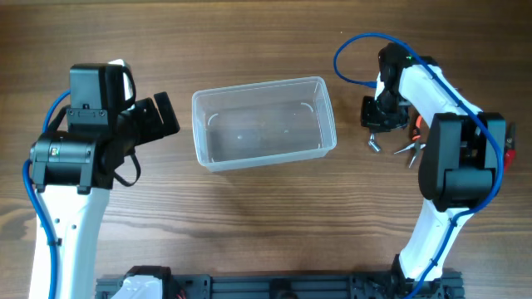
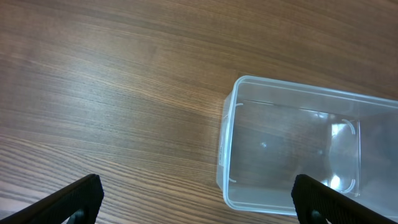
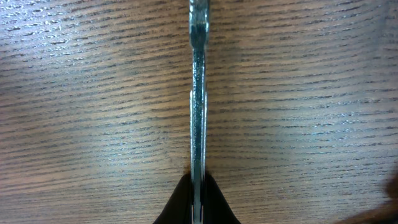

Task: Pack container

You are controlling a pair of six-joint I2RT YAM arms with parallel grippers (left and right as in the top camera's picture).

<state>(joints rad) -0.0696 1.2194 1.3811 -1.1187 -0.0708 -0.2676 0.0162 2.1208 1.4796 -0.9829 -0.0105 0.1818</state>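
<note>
Next, my right gripper raises the metal tool and turns it while crossing over the container (image 1: 263, 123), then lowers it inside.
The clear plastic container (image 1: 264, 123) sits lidless and empty at the table's middle; it also shows in the left wrist view (image 2: 298, 149). My left gripper (image 1: 158, 116) is open and empty just left of the container, its fingertips showing in the left wrist view (image 2: 199, 200). My right gripper (image 1: 378, 116) is to the right of the container, shut on a thin metal tool (image 3: 198, 93) seen edge-on over the wood. More small hand tools (image 1: 405, 148), one with an orange part, lie beside the right gripper.
The right arm's black body (image 1: 457, 162) stands over the table's right side. The left arm's body (image 1: 79, 141) stands at the left. A blue cable (image 1: 353, 50) loops above the right gripper.
</note>
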